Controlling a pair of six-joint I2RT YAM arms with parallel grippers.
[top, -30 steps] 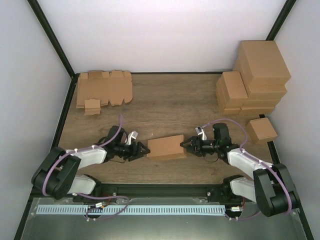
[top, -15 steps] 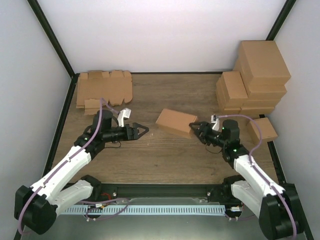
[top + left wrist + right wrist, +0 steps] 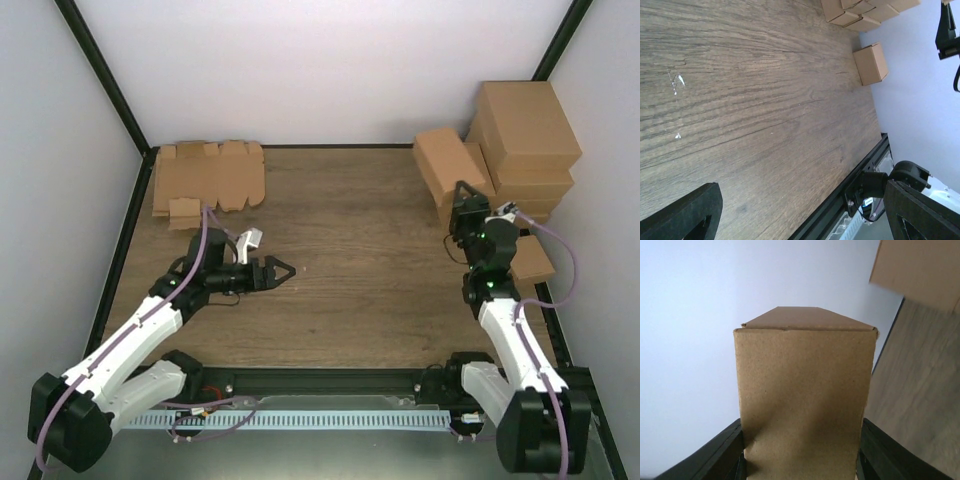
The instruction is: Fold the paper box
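My right gripper next turns the held box, which still hangs crooked, then lowers it onto the low box [image 3: 480, 161] [image 3: 912, 270] beside the tall stack.
My right gripper [image 3: 462, 197] is shut on a folded brown paper box [image 3: 444, 163] and holds it in the air at the back right, beside the stack of folded boxes [image 3: 522, 140]. In the right wrist view the box [image 3: 805, 390] fills the space between both black fingers [image 3: 722, 452], with its sides pinched. My left gripper [image 3: 286, 268] is open and empty over the bare table left of centre; its fingers [image 3: 682, 217] stand wide apart in the left wrist view. Flat die-cut cardboard blanks [image 3: 208, 177] lie at the back left.
One small folded box [image 3: 529, 260] sits by the right wall, also in the left wrist view [image 3: 871, 62]. The box stack fills the back right corner. Black frame posts run along both side walls. A wooden table [image 3: 340, 300] lies between the arms.
The right gripper carried the folded box from the table's middle up to the back right beside the stack. The left gripper let go of it and rose, open.
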